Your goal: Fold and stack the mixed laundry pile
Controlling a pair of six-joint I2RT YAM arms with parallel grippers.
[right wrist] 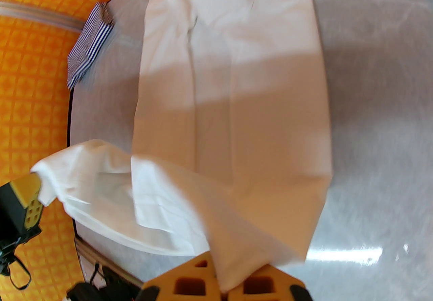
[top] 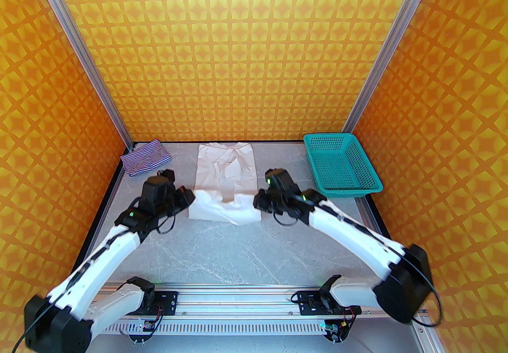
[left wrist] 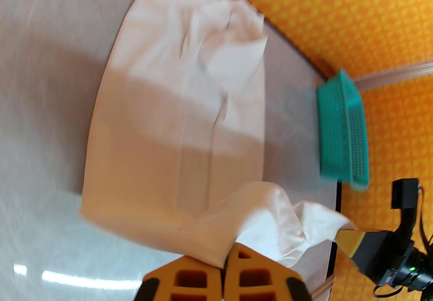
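Note:
My left gripper needs to carry the near corner of the cloth outward next. It then needs to lower the corner onto the far part of the cloth and let it go.
The large white cloth [top: 225, 173] lies in the middle of the table, its far part flat and its near edge lifted off the surface. My left gripper [top: 191, 198] is shut on the cloth's near left corner, and my right gripper [top: 257, 202] is shut on its near right corner. The left wrist view has the white cloth [left wrist: 189, 117] pinched between the yellow fingers [left wrist: 199, 272]. Through the right wrist camera the cloth [right wrist: 233, 96] runs down into the yellow fingers [right wrist: 264, 281]. The striped garment [top: 144, 158] lies folded at the far left corner, apart from both grippers.
A teal perforated basket [top: 340, 165] stands at the far right of the table, close beyond the right arm. Orange patterned walls close in the table on three sides. Bare grey tabletop [top: 238, 248] stretches between the cloth and the arm bases.

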